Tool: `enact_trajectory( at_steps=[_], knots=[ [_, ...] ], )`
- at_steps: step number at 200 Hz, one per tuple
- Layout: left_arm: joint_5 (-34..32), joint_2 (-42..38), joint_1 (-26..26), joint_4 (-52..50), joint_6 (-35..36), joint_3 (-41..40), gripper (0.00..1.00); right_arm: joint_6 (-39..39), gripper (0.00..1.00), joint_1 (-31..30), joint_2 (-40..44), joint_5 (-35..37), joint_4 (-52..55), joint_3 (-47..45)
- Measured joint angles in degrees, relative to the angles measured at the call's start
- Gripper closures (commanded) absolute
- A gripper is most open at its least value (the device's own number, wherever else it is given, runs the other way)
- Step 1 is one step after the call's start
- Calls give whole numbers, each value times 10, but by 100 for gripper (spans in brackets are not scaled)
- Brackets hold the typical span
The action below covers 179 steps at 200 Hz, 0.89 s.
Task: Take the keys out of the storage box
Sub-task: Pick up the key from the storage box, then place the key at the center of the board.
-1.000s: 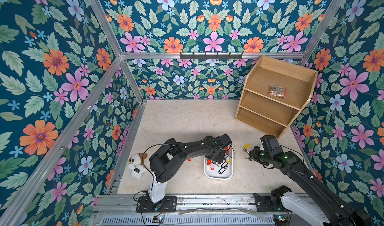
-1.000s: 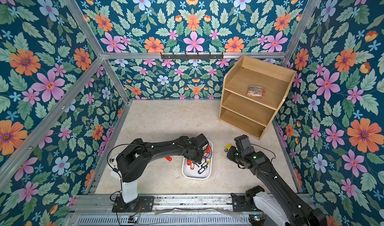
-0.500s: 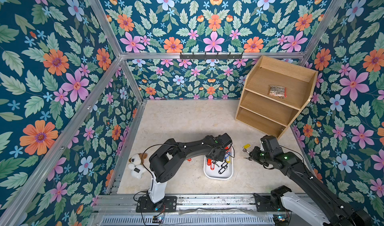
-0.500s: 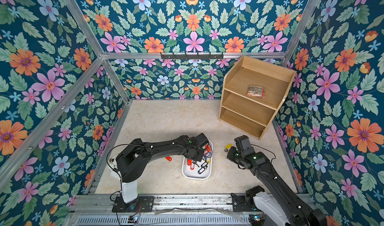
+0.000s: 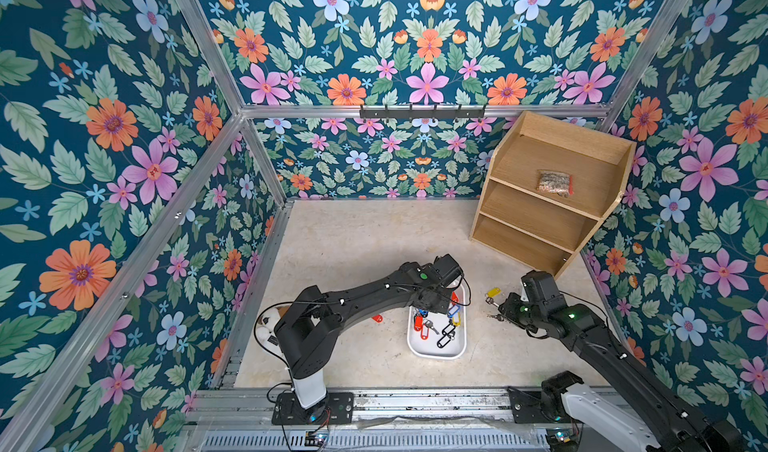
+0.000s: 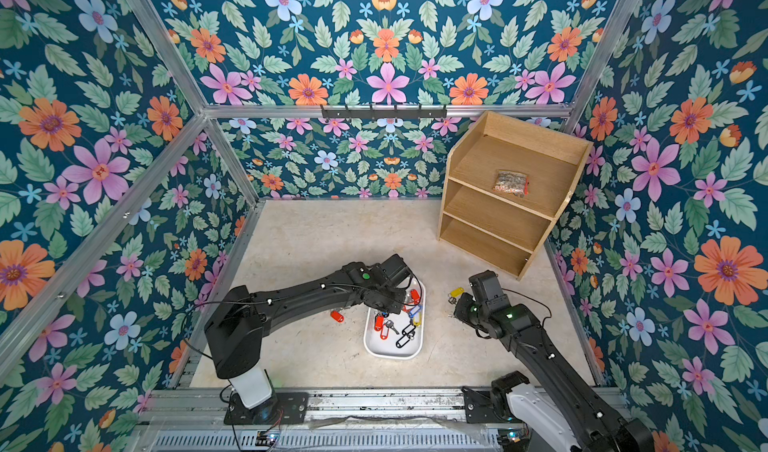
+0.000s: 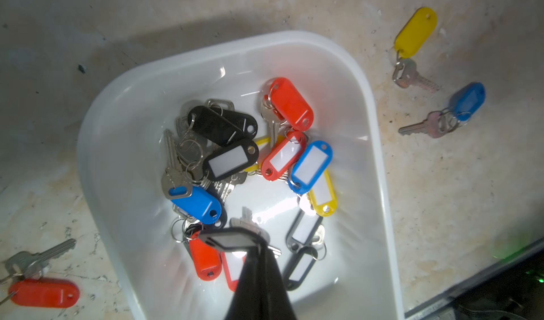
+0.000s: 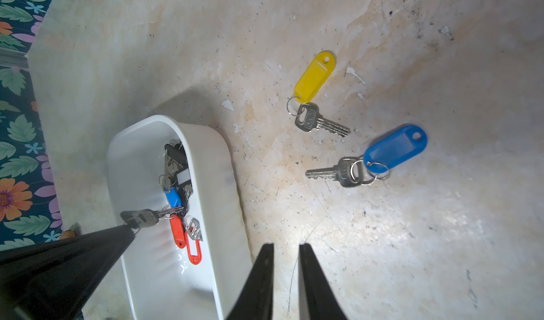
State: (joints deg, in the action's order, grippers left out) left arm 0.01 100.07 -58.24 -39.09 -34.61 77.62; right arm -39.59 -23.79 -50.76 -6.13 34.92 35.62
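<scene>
I need to move my left gripper past the side of the box toward the plush toy's side next, as the box is still below it. I then need to lower it and release onto the bare table, outside the box.
The storage box (image 5: 436,349) is a shallow white tray on the floor between my arms, also in the other top view (image 6: 390,349). Several keys (image 7: 235,156) with red, blue, yellow and black tags lie piled in it. My left gripper (image 7: 260,246) is over the box, shut on a black-tagged key (image 7: 229,239), which hangs clear of the pile. My right gripper (image 8: 285,246) hovers over bare floor just right of the box wall (image 8: 217,186), jaws a little apart with nothing between them. A yellow-tagged key (image 8: 315,77), a blue-tagged key (image 8: 394,149) and a red-tagged key (image 7: 44,292) lie outside on the floor.
A wooden three-shelf unit (image 5: 548,196) stands at the back right, with a clear bag (image 5: 554,183) on its upper shelf. A plush toy (image 5: 268,323) lies by the left arm's base. A hook rail (image 5: 419,113) runs along the back wall.
My left gripper has closed on the black-tagged key inside the box. The right gripper's jaws have narrowed slightly, and that arm has hardly moved.
</scene>
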Motion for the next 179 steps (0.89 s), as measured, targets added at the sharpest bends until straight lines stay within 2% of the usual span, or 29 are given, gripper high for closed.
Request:
enact_trajectory(
  at_steps=[25,48,66,105,147,179],
  knots=[
    [0,-19,9,-7,0,2,100,0,80,0,-1,0,0,1],
    [-2,-43,40,-16,0,-9,100,0,81,0,-2,-1,1,4],
    [-3,-70,84,-17,2,-33,100,0,80,0,-4,-5,1,6],
    [-3,-115,217,-17,32,-85,100,2,76,-7,-6,-13,0,7],
    [31,-88,320,5,80,-101,100,2,72,-46,-21,-12,0,18],
    [55,-55,358,29,95,-106,100,-9,70,-94,-46,3,-3,39]
  ],
)
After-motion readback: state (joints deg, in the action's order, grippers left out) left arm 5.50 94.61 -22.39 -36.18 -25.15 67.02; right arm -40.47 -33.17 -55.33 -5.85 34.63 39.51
